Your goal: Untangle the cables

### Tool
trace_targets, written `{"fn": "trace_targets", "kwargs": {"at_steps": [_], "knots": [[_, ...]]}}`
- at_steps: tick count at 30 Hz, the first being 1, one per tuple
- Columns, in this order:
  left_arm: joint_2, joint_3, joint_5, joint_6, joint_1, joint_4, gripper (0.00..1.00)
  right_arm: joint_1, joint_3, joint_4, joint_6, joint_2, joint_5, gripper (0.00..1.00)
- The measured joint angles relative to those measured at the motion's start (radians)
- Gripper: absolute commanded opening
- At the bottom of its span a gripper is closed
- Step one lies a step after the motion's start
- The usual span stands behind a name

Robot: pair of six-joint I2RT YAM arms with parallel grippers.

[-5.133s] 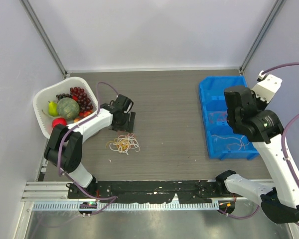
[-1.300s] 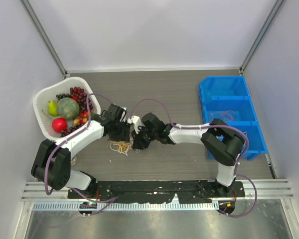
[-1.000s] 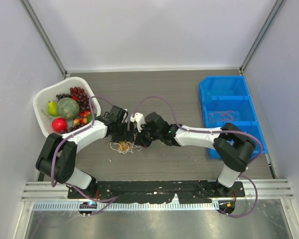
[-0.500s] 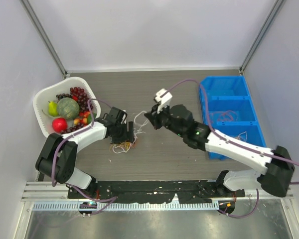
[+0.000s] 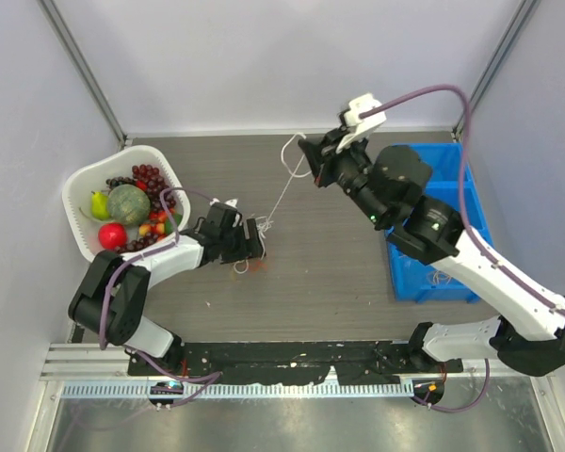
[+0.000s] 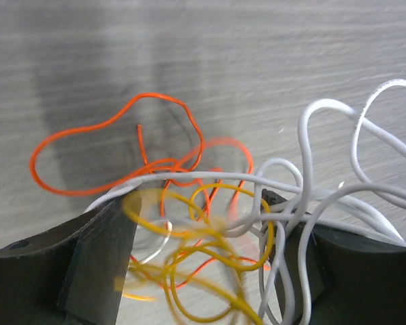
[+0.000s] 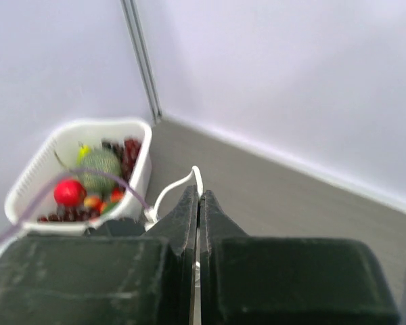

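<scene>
My right gripper needs to move down and back over the tabletop beside the tangle next to release the white cable, because the cable runs tight from my raised fingers.
The tangle of cables lies on the table left of centre. In the left wrist view, orange, yellow and white cables cross between and over my left fingers. My left gripper is low on the tangle with its jaws apart. My right gripper is raised toward the back and shut on a white cable, which runs taut down to the tangle. That cable loops out of the closed fingertips in the right wrist view.
A white basket of fruit stands at the left, close to my left arm, and shows in the right wrist view. A blue divided bin holding a few cables stands at the right, partly under my right arm.
My right gripper has lifted from the tangle and moved up and toward the back, drawing the white cable out. My left gripper stays on the tangle, which slid slightly right.
</scene>
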Motion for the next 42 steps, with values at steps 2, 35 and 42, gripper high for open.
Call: {"fn": "trace_targets", "kwargs": {"at_steps": [2,35,42], "knots": [[0.013,-0.007,0.008,-0.008,-0.005,0.093,0.77,0.0,0.087,-0.021,-0.024,0.002,0.008,0.01],[-0.521,0.088,0.052,0.118,0.007,-0.138,0.59,0.0,-0.37,-0.01,0.114,-0.139,0.003,0.01],[-0.232,0.09,0.022,0.093,-0.009,-0.142,0.68,0.0,-0.363,0.017,0.118,-0.222,-0.045,0.01]]}}
